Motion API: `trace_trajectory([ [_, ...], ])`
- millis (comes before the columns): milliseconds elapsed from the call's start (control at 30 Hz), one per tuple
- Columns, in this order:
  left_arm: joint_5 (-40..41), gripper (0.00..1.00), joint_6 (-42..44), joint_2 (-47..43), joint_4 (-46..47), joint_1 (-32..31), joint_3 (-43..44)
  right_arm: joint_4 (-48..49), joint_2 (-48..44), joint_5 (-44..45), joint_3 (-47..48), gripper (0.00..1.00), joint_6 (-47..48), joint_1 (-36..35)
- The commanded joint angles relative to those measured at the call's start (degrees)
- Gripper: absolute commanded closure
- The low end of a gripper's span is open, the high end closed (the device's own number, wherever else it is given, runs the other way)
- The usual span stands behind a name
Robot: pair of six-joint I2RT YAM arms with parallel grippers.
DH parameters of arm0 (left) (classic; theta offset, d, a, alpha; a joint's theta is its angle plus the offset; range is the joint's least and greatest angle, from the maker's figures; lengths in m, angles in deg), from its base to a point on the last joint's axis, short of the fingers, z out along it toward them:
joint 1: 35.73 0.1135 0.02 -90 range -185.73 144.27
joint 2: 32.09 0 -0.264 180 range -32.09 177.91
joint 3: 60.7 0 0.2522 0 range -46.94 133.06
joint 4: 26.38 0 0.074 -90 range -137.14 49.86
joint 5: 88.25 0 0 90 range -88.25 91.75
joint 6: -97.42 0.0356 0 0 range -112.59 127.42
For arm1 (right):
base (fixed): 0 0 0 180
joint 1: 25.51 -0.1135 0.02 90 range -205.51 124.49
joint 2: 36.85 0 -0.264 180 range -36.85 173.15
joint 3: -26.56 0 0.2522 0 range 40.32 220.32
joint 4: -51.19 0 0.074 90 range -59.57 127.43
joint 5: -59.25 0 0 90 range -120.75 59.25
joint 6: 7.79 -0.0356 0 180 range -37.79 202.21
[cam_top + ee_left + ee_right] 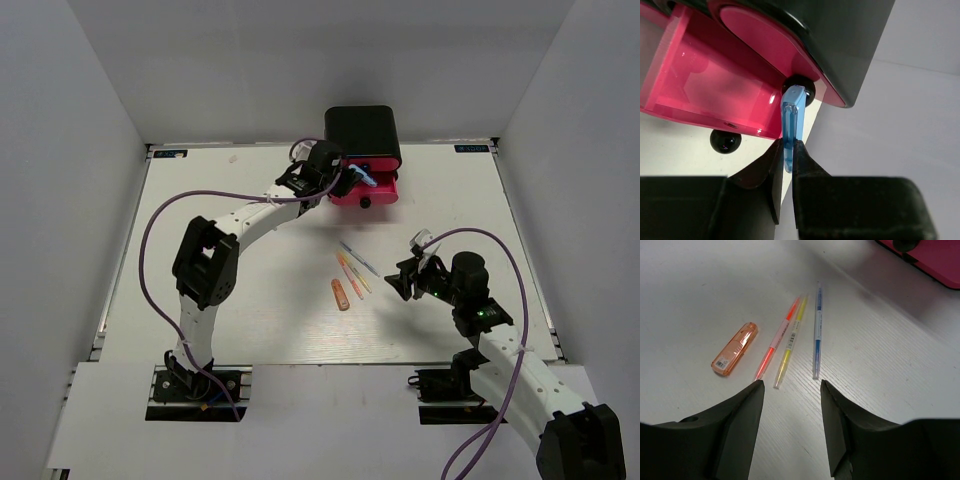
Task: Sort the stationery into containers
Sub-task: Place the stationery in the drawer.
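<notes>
My left gripper lowers the stubby blue marker toward the drawer's bare bottom next and releases it, since the pink drawer (705, 90) stands open and empty below the marker.
My left gripper (352, 178) is shut on a stubby blue marker (790, 125), held over an open pink drawer (705, 90) of the black cabinet (362, 132). The marker's tip is in front of the black knob (807, 92) of a shut drawer above. The open drawer's own knob (725, 141) shows below it. My right gripper (408, 275) is open and empty, just short of three thin pens on the table: pink (777, 340), yellow (790, 342) and grey-blue (817, 335). An orange marker (735, 349) lies left of them.
The cabinet stands at the table's far edge, centre right. The pens (356, 265) and orange marker (341, 293) lie mid-table between the arms. White walls enclose the table on three sides. A corner of the pink drawer (935, 260) shows in the right wrist view.
</notes>
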Motion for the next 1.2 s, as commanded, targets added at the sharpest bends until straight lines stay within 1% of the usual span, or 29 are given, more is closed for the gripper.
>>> trace_trajectory([
  [0,2.22,0.88,-2.58,-1.08,-1.64,0.86,0.07,0.98,-0.21,0.75,0.18,0.45,0.59,0.26],
  [133,2.22,0.88,-3.82,0.93,-2.17,0.86,0.68,1.16,-0.30,0.92,-0.08,0.44,0.50,0.35],
  [167,2.22,0.88,-3.82,0.94,-2.69,0.86,1.99,0.98,-0.21,0.92,0.01,0.42,0.67,0.09],
  [267,2.22,0.83,-4.34,2.17,-4.10,0.86,3.58,1.07,-0.12,1.10,0.10,0.42,0.68,0.18],
  [367,1.70,0.76,-4.34,2.70,-4.10,0.86,4.11,1.07,-0.21,1.36,0.01,0.41,0.59,0.18],
  [400,1.70,0.68,-4.34,2.70,-4.63,0.86,4.11,0.98,-0.21,1.45,0.01,0.39,0.59,0.26],
  [500,1.70,0.56,-4.34,3.22,-5.16,0.86,5.17,1.24,-0.30,1.54,0.01,0.36,0.59,0.44],
  [533,1.70,0.50,-4.34,3.22,-5.16,0.86,5.17,1.16,-0.12,1.45,0.01,0.36,0.68,0.18],
  [600,1.70,0.44,-4.34,3.22,-5.16,0.86,5.17,1.25,-0.03,1.36,0.01,0.36,0.59,0.18],
  [633,1.17,0.43,-4.34,3.22,-5.16,0.86,5.17,1.24,-0.03,1.28,0.01,0.35,0.59,0.18],
  [767,1.17,0.43,-4.34,2.08,-5.16,0.86,5.17,1.16,0.49,0.57,0.36,0.35,1.03,0.18],
  [900,0.11,0.43,-3.29,0.67,-4.02,0.86,5.69,1.24,1.81,-3.19,1.50,0.36,4.00,0.00],
  [967,0.11,0.48,-0.75,-0.73,-3.40,0.86,5.69,0.98,3.82,-6.36,2.11,0.42,6.82,0.00],
  [1000,0.11,0.53,0.13,-2.30,-3.40,0.86,5.69,0.72,5.40,-8.20,2.99,0.46,7.96,-0.09],
  [1033,0.11,0.62,2.14,-3.36,-3.40,0.86,5.08,0.54,6.20,-14.48,3.43,0.50,12.15,-0.26],
  [1067,0.11,0.80,3.21,-4.59,-2.88,0.86,3.08,0.54,7.43,-16.55,4.05,0.63,13.15,-0.44],
  [1100,0.81,0.86,4.35,-7.64,-2.87,0.86,1.75,0.72,11.09,-20.66,4.84,0.70,13.94,-0.70],
  [1133,1.43,0.92,5.49,-9.42,-2.87,0.86,0.35,0.28,12.52,-21.31,5.45,0.76,15.86,-1.05],
  [1167,2.22,0.94,7.94,-11.17,-3.48,0.86,-2.54,-0.16,13.93,-21.66,7.29,0.82,16.14,-1.75],
])
